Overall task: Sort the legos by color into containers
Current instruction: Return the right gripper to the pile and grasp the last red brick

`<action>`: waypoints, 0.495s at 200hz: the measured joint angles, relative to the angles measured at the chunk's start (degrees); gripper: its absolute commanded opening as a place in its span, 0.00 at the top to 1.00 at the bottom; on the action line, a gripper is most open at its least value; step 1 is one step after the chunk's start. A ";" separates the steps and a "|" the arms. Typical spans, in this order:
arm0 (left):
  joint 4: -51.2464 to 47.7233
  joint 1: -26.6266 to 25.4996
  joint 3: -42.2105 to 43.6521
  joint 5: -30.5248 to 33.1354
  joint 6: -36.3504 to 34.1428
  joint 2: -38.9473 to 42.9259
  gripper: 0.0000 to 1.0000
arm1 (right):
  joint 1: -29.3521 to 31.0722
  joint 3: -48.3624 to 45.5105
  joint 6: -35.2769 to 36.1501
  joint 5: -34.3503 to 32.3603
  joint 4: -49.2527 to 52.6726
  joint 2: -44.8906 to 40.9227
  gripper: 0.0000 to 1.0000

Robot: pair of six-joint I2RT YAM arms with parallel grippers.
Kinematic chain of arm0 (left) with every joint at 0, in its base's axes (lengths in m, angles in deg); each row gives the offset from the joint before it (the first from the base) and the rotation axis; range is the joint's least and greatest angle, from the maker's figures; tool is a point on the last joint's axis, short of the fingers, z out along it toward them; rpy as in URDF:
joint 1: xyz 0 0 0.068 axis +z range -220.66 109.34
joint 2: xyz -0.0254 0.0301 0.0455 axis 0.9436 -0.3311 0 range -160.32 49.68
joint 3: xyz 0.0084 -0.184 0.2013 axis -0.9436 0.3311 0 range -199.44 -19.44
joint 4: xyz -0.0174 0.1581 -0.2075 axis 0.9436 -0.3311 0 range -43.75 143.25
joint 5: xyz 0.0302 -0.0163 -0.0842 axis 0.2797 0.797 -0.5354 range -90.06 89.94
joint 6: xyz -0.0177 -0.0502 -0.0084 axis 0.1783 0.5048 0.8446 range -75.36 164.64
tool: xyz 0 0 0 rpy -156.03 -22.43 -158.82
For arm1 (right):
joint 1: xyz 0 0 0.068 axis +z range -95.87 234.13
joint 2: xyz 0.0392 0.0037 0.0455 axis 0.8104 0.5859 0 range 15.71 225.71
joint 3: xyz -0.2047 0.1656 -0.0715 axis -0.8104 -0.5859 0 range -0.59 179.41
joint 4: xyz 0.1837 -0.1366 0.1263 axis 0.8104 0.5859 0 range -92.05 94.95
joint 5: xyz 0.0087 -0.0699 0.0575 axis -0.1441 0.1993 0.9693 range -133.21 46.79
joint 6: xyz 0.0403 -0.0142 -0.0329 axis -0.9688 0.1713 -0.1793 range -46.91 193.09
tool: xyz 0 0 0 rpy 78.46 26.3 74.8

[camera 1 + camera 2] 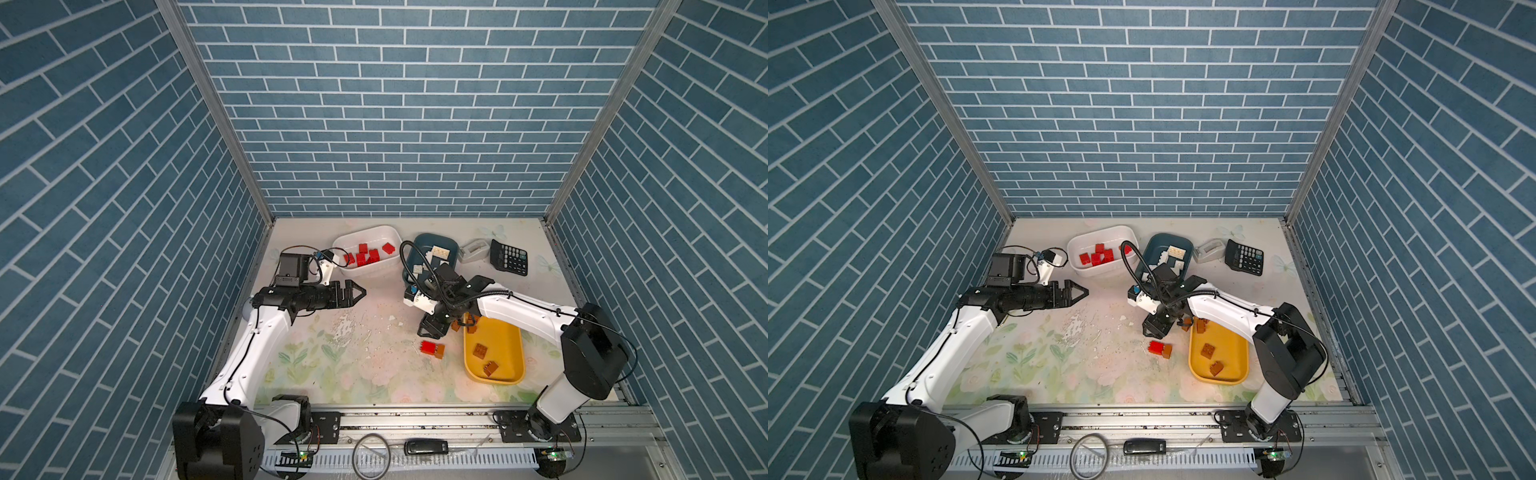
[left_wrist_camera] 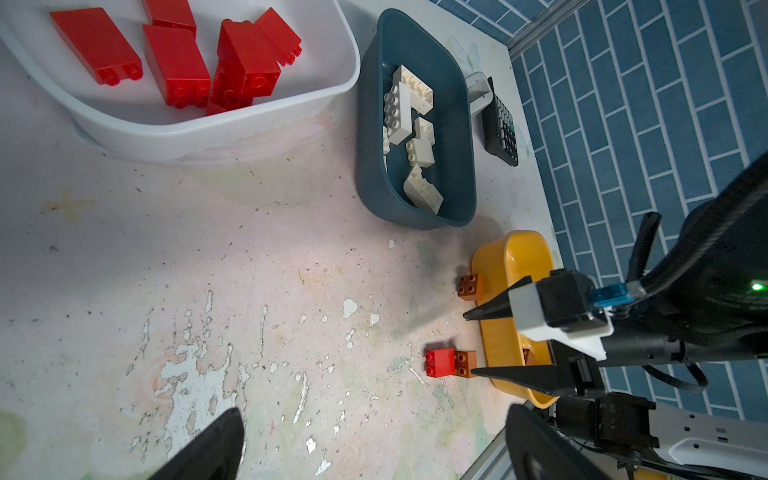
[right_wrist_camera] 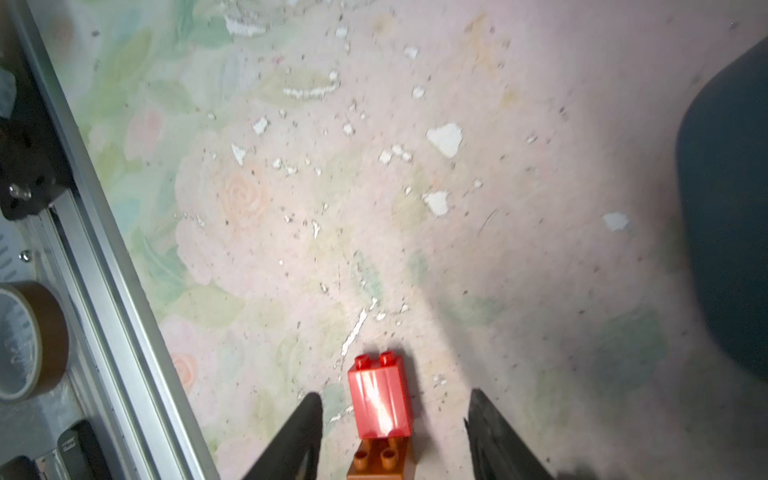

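My right gripper moves down over the red lego's smooth body [image 1: 428, 348] [image 3: 381, 402] and closes there next, because both its long sides lie clear between the open fingers.
A red lego [image 1: 427, 347] lies on the table with a brown lego [image 1: 439, 352] joined to it, left of the yellow container [image 1: 500, 338]. My right gripper [image 1: 432, 331] hangs open just above them; in the right wrist view the red lego [image 3: 380, 405] lies between its fingertips [image 3: 309, 419], untouched. Another brown lego [image 2: 470, 286] lies outside the yellow container's rim, and brown ones [image 1: 481, 351] lie inside. The white container [image 1: 368, 272] holds red legos [image 1: 365, 257]. The teal container [image 1: 430, 240] holds white legos [image 1: 440, 252]. My left gripper [image 1: 359, 293] hovers open and empty before the white container.
A grey tape dispenser [image 1: 473, 250] and a black calculator [image 1: 509, 257] stand at the back right beside the teal container. An aluminium rail [image 1: 415, 419] runs along the table's front edge, with a tape roll [image 3: 25, 340] beyond it.
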 measured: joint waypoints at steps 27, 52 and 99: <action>-0.02 0.00 0.00 0.00 -0.09 0.02 0.00 | 2.49 -3.54 0.00 -2.36 1.22 -0.22 0.43; -0.02 0.00 0.00 0.00 -0.07 0.02 0.00 | 4.11 -4.35 0.00 -4.52 1.75 -0.15 0.43; -0.35 0.00 0.00 0.02 -0.07 0.11 0.01 | 6.14 -4.35 0.04 -9.49 -0.15 1.81 0.47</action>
